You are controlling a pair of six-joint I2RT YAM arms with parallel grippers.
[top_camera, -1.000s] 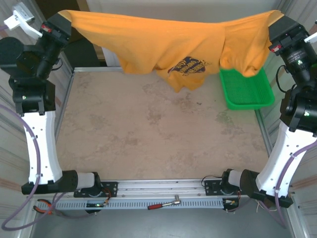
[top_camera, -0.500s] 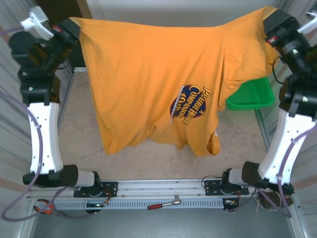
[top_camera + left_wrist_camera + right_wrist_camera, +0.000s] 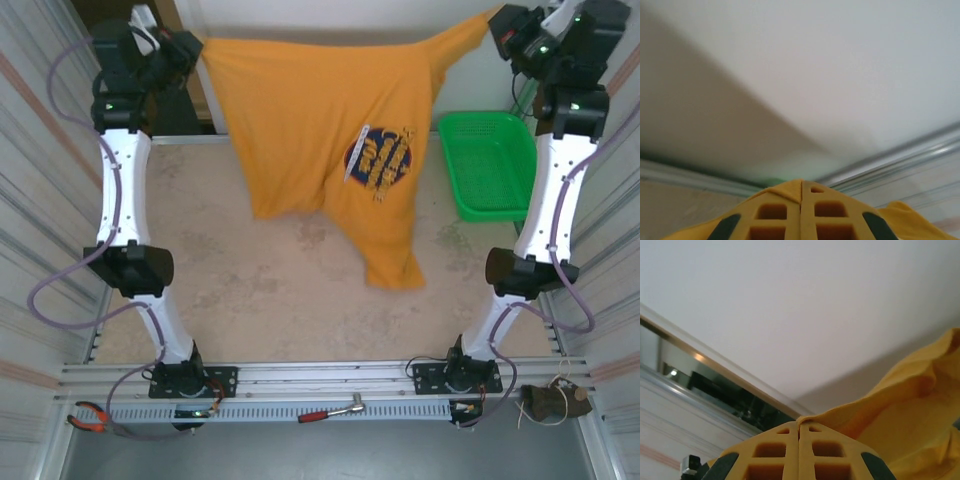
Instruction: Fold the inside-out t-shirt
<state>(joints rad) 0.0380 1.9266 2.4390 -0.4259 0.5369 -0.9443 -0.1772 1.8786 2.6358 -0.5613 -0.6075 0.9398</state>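
My left gripper is holding the shirt's corner and the shirt (image 3: pixel 910 410) hangs in the air, so it will bring the corner down and back toward its base and release it on the bare near tabletop.
The orange-yellow t-shirt (image 3: pixel 320 120) hangs in the air above the far half of the table, stretched between both raised arms, its navy logo (image 3: pixel 378 160) facing the camera and its lowest corner dangling near the table's middle. My left gripper (image 3: pixel 193 45) is shut on the shirt's top left corner. My right gripper (image 3: pixel 497 22) is shut on the top right corner. In the left wrist view the yellow fingers (image 3: pixel 801 187) press together on a thin fold of cloth. In the right wrist view the shirt (image 3: pixel 910 410) drapes away from the shut fingers (image 3: pixel 800 424).
A green plastic basket (image 3: pixel 487 165) sits at the table's far right. The beige table top (image 3: pixel 300 310) lies under the shirt. A ratchet wrench (image 3: pixel 332 411) and pliers (image 3: pixel 88 421) lie on the rail in front of the arm bases.
Both arms have swung down and forward, lowering the shirt and drawing it taut. The shirt has unfurled and now hangs flat with the logo showing fully.
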